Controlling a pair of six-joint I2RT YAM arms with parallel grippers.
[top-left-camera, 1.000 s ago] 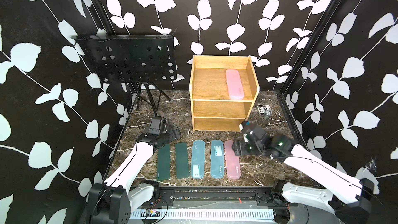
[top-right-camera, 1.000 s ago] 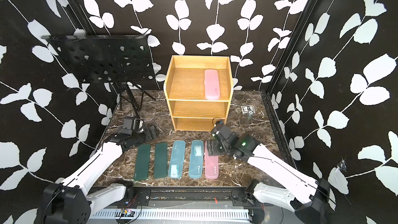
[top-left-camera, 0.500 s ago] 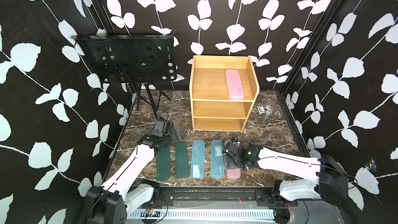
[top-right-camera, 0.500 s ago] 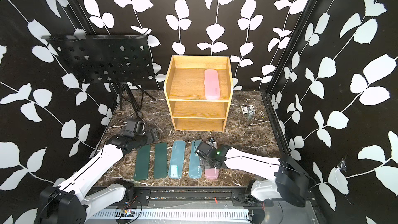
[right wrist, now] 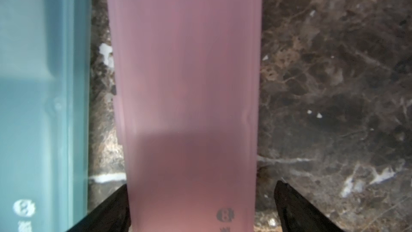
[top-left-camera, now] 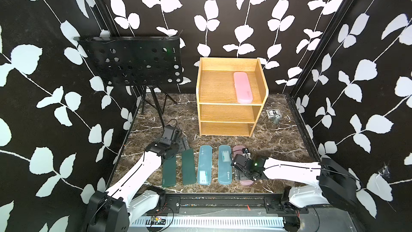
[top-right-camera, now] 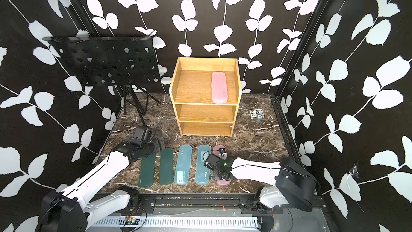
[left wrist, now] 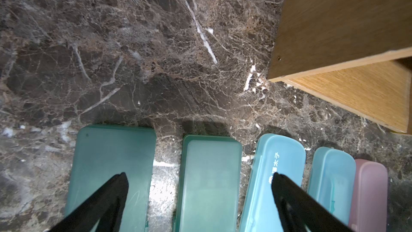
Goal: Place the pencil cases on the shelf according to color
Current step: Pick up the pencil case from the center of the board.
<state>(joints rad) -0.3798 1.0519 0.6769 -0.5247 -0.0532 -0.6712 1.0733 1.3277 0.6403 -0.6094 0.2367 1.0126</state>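
Note:
The case's width is already between the open fingers, so my right gripper next draws back along the pink case to its near end (top-left-camera: 246, 182) (right wrist: 193, 220) and closes there.
The wooden shelf (top-left-camera: 225, 113) stands at the back, with one pink pencil case (top-left-camera: 242, 87) lying on its top tier. Five pencil cases lie in a row on the marble near the front: two dark green (top-left-camera: 169, 172) (top-left-camera: 188, 167), two light blue (top-left-camera: 204, 165) (top-left-camera: 225, 164) and a pink one (right wrist: 189, 85). My right gripper (right wrist: 201, 197) is low over this pink case and open. Its fingers straddle the case's width; one touches an edge, the other stands apart. My left gripper (left wrist: 198, 184) hovers open above the far ends of the green cases (left wrist: 111, 164).
A black perforated music stand (top-left-camera: 133, 61) on a tripod occupies the back left. A small dark box and a little jar (top-left-camera: 273, 114) lie right of the shelf. Patterned walls close in on three sides, and a metal rail (top-left-camera: 211, 199) runs along the front.
My right arm came down from in front of the shelf to the pink case in the row, and its jaws widened. The left arm shifted only slightly.

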